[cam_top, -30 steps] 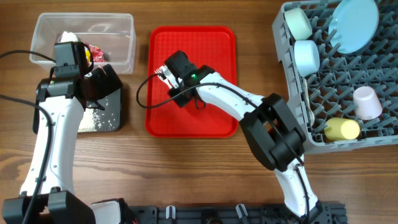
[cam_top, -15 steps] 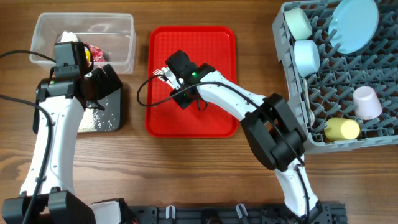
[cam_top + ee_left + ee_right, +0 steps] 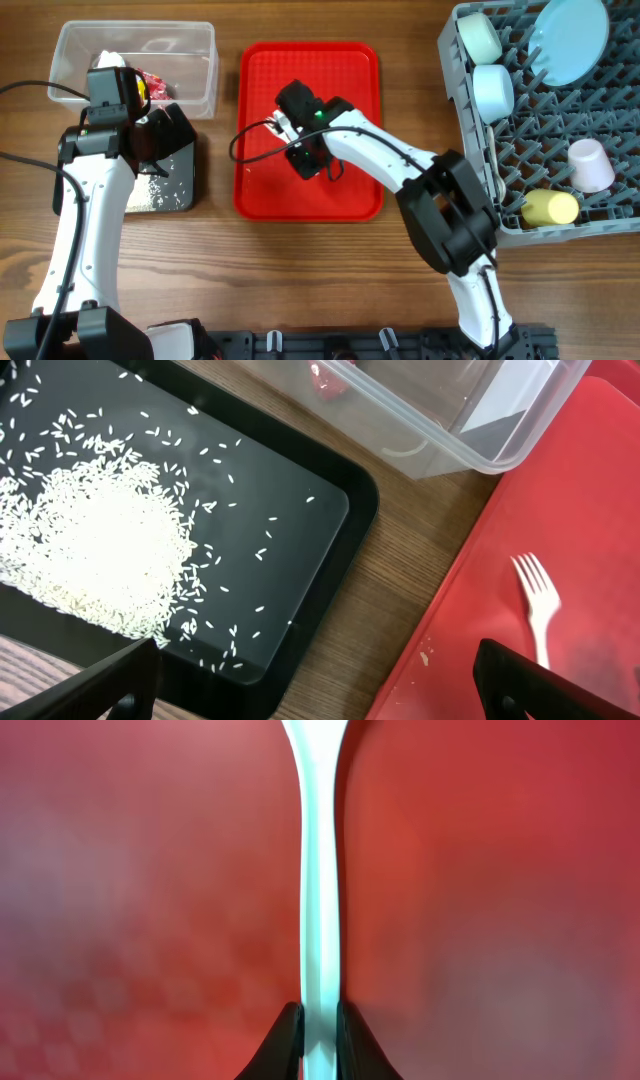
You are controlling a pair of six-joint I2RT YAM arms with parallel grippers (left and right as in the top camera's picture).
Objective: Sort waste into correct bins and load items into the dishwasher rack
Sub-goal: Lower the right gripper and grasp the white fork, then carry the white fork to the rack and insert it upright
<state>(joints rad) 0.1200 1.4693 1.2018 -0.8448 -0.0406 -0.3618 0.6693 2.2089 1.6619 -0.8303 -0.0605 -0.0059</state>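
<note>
The rack's tray-side slot (image 3: 494,172) is to my right gripper's right in the overhead view, so the gripper should lift, carry the fork over that slot and let go of it.
My right gripper (image 3: 322,1030) is shut on the handle of the white plastic fork (image 3: 322,870) just over the red tray (image 3: 500,870). From overhead the gripper (image 3: 303,158) is at the tray's middle, with the fork's tines (image 3: 283,124) beside it. The fork also shows in the left wrist view (image 3: 535,600). My left gripper (image 3: 320,680) is open and empty above the right edge of the black tray (image 3: 330,510), which holds white rice (image 3: 100,550). The clear tub (image 3: 190,60) holds tissue (image 3: 108,60) and a red wrapper (image 3: 152,82).
The grey dishwasher rack (image 3: 470,190) at the right holds a pale-blue plate (image 3: 568,40), two bowls (image 3: 480,37) (image 3: 493,90), a pink cup (image 3: 590,165) and a yellow cup (image 3: 550,208). A few rice grains lie on the red tray (image 3: 425,657).
My right gripper has shifted a little to the right over the red tray with the fork in it. The left arm has not moved.
</note>
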